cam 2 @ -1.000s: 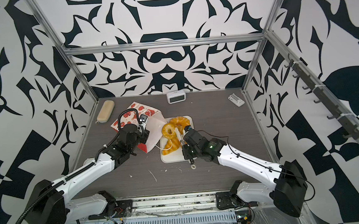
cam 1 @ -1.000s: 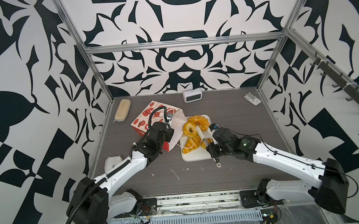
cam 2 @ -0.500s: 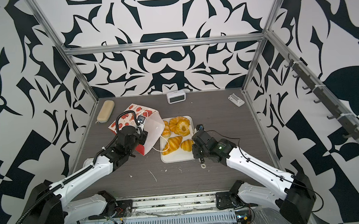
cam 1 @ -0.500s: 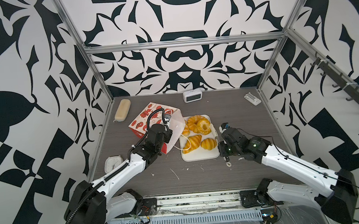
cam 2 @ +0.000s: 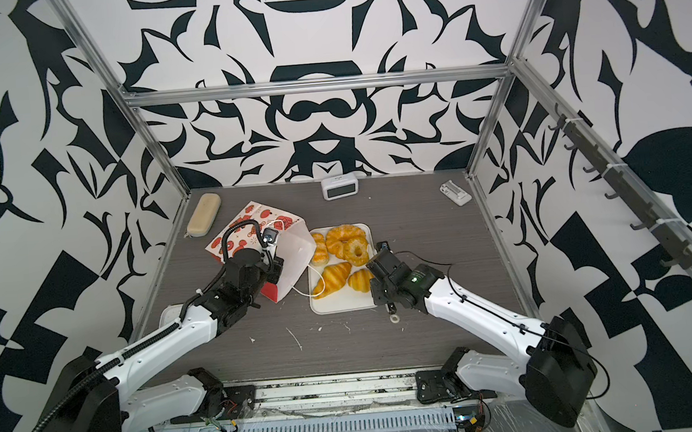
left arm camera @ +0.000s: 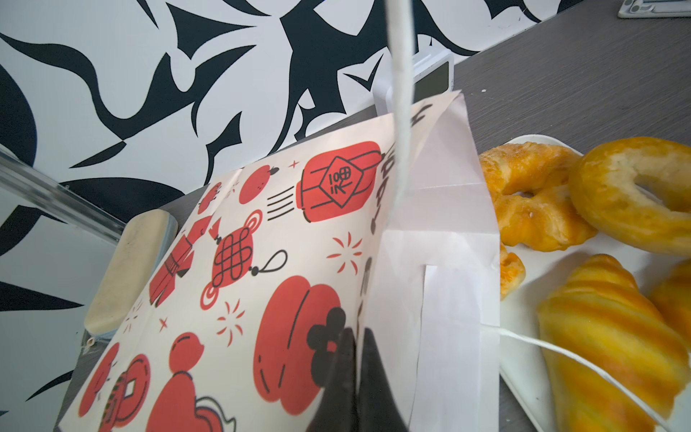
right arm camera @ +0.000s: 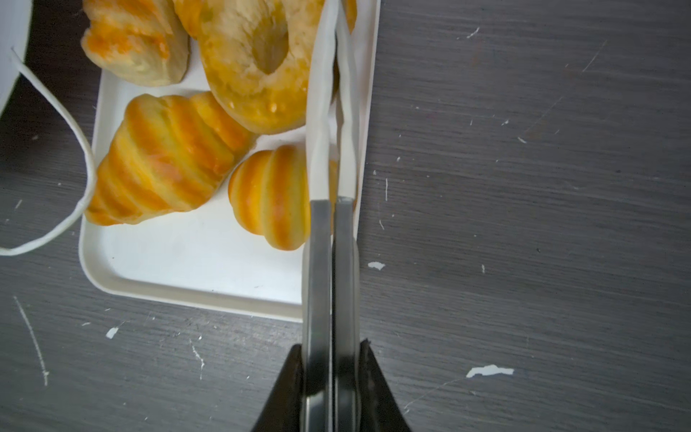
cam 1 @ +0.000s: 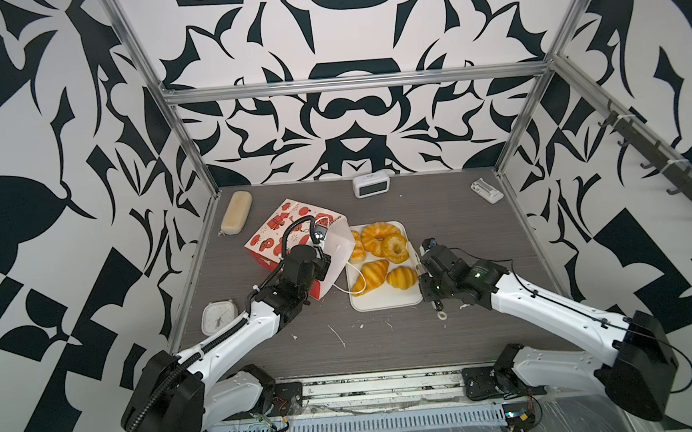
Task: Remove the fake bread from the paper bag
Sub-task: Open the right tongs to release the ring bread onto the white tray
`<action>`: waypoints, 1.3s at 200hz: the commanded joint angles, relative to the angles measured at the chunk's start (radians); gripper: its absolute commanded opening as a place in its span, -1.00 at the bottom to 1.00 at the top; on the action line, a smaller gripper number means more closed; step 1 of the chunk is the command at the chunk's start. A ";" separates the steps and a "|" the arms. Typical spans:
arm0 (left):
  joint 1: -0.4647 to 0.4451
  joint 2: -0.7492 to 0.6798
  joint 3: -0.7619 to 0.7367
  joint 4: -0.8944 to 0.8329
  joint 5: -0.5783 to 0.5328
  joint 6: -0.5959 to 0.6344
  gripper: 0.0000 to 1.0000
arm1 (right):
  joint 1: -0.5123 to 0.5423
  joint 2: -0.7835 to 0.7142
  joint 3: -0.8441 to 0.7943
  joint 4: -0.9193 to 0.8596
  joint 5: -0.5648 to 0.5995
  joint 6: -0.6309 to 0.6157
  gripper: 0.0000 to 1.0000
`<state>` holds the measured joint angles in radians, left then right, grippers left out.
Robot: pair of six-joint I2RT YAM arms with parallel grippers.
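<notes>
The ring of fake bread hangs in the metal tongs [right arm camera: 318,262], so my right gripper should move down toward the tray next, beside the small ridged piece, and release the tongs.
The paper bag [cam 1: 278,232] [cam 2: 245,230] [left arm camera: 261,262] lies tipped on its side, its white mouth facing the white tray [cam 1: 383,302] [right arm camera: 187,262]. My left gripper [cam 1: 325,265] [left arm camera: 357,336] is shut on the paper bag's rim. Several pieces of fake bread [cam 1: 371,275] [cam 2: 355,249] [right arm camera: 168,161] [left arm camera: 613,336] rest on the tray. One cord handle [cam 1: 355,285] trails over the tray's edge. My right gripper [cam 1: 425,280] [right arm camera: 331,348] is shut on metal tongs [right arm camera: 318,262] with white tips, at the tray's right edge. The bag's inside is hidden.
A beige oblong case [cam 1: 235,212] lies at the back left. A digital clock [cam 1: 370,185] stands by the back wall, and a white device [cam 1: 486,190] sits at the back right. A small white clock [cam 1: 218,317] lies front left. Paper scraps [cam 1: 338,336] dot the table.
My right gripper has drawn back with the tongs from over the tray to its right edge. The small bread ring went further right on the tray. The left arm shifted the bag slightly.
</notes>
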<state>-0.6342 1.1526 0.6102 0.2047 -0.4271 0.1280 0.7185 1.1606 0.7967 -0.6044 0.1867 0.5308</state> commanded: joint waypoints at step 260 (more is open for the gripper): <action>-0.001 -0.029 -0.040 0.062 0.013 -0.045 -1.00 | 0.015 -0.079 -0.199 0.368 0.030 -0.083 -0.99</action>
<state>-0.6342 1.1378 0.5804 0.2420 -0.4221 0.1032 0.7284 1.0859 0.6044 -0.3248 0.1978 0.4629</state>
